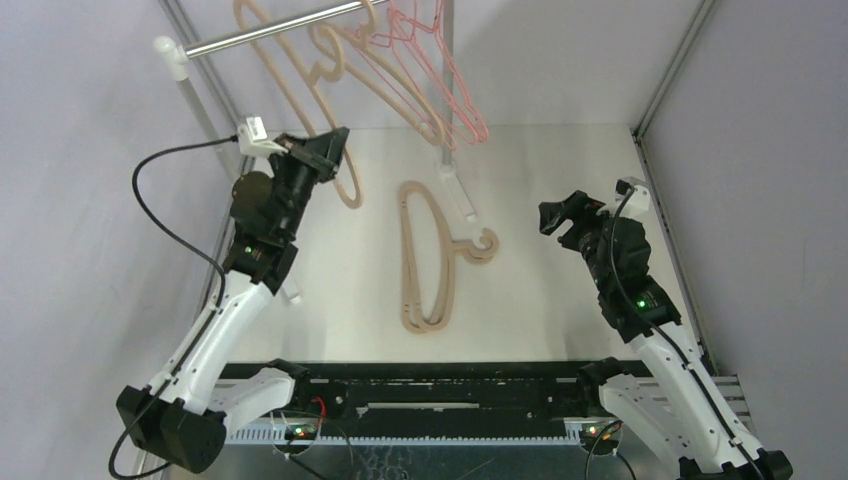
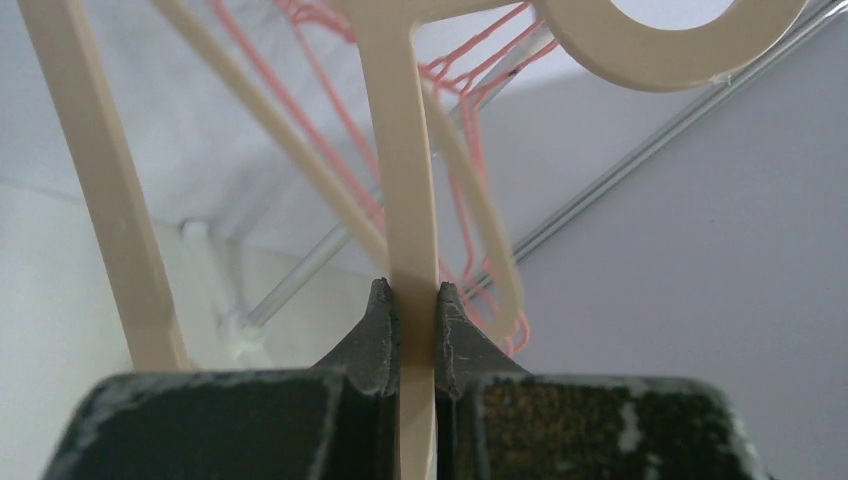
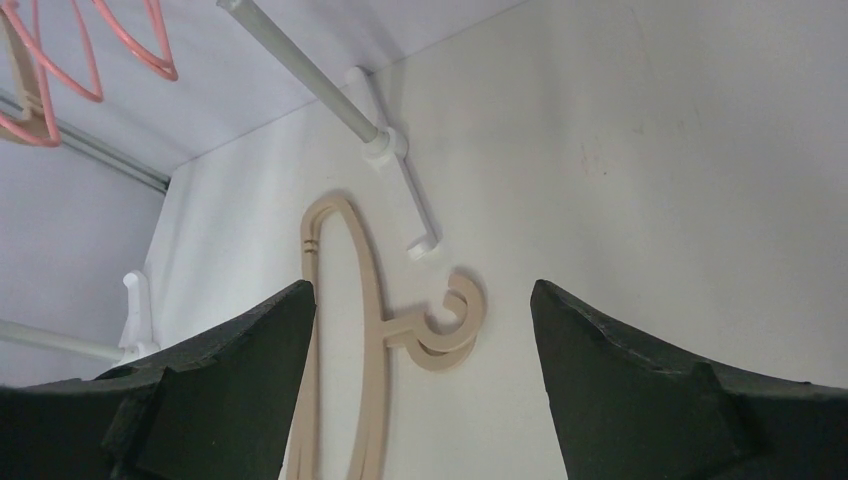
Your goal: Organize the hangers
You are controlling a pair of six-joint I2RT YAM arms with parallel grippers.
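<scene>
My left gripper should next carry the beige hanger outward onto the silver bar and release the hanger's shoulder, because the hanger's hook is still off that silver bar, which is outward of my left gripper.
My left gripper [image 1: 338,138] is raised near the rail and shut on the shoulder of a beige hanger [image 1: 349,190]. In the left wrist view the fingertips [image 2: 380,310] pinch that beige shoulder [image 2: 410,200], and the hanger's round hook [image 2: 690,62] is above. One more beige hanger and thin pink hangers [image 1: 425,60] hang on the silver rail [image 1: 260,30]. The pink ones also show behind the shoulder in the left wrist view [image 2: 470,170]. Two stacked beige hangers [image 1: 425,265] lie flat mid-table. My right gripper [image 1: 557,215] is open and empty above the table, with that pair [image 3: 372,330] ahead of its jaws [image 3: 422,290].
The rail stands on white posts, with a white end cap [image 1: 170,52] at the left. A post and foot [image 3: 385,142] stand just beyond the lying hangers. Grey walls and metal frame bars [image 1: 665,70] close in the table on three sides.
</scene>
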